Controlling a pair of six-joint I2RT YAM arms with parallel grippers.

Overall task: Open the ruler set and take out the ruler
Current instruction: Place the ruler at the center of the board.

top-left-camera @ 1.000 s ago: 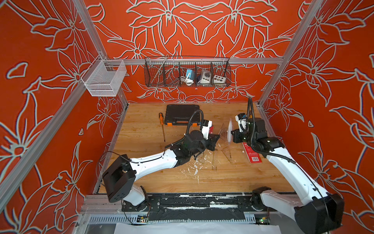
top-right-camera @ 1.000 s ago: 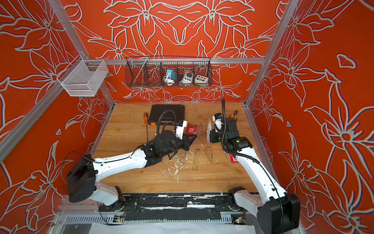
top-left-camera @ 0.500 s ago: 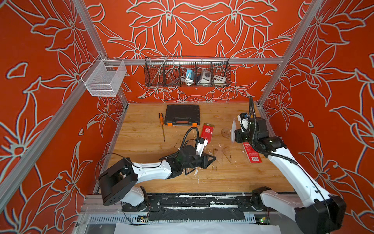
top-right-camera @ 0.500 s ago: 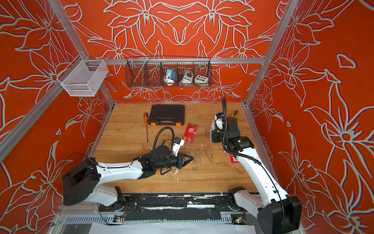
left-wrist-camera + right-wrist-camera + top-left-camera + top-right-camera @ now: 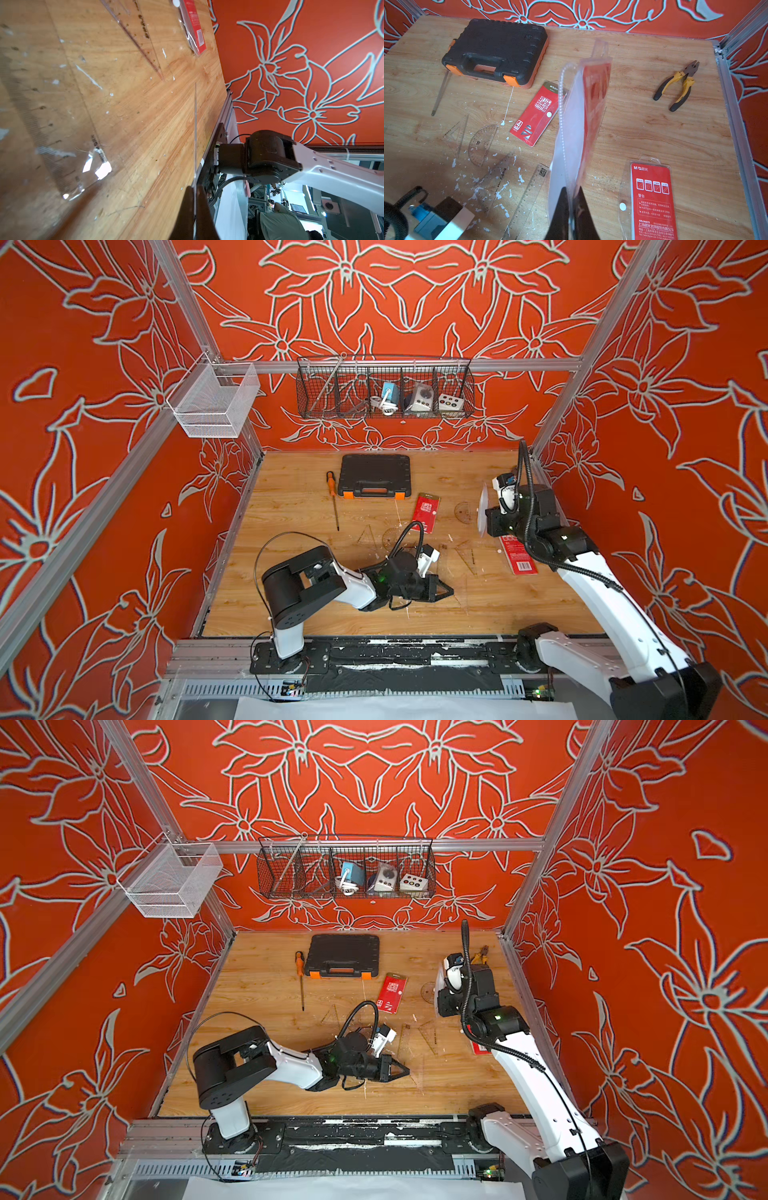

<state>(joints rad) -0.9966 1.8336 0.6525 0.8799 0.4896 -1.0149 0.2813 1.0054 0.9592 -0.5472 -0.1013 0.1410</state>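
My left gripper will next go down a little and let go of the thin clear ruler (image 5: 195,135) on the bare near-middle wood, the open patch just below its fingers.
The ruler set (image 5: 579,124), a clear pouch with a red card inside, hangs upright in the air with my right gripper (image 5: 572,189) shut on its lower edge; in a top view it shows edge-on as a white sliver (image 5: 482,510). My left gripper (image 5: 195,188) is low over the near middle of the table (image 5: 446,593). It is shut on a thin clear ruler (image 5: 195,135), seen edge-on between the fingers. A straight clear ruler (image 5: 527,197), a set square (image 5: 496,180) and a protractor (image 5: 481,143) lie loose on the wood.
A second red ruler pack (image 5: 517,556) lies under the right arm, and a red card pack (image 5: 426,512) lies mid-table. A black tool case (image 5: 374,475) and a screwdriver (image 5: 332,497) are at the back, pliers (image 5: 679,85) at the back right. A wire basket (image 5: 384,387) hangs on the back wall.
My left arm has drawn back from the pouch toward the table's front edge with the clear ruler in its jaws. The right gripper has held the pouch almost still.
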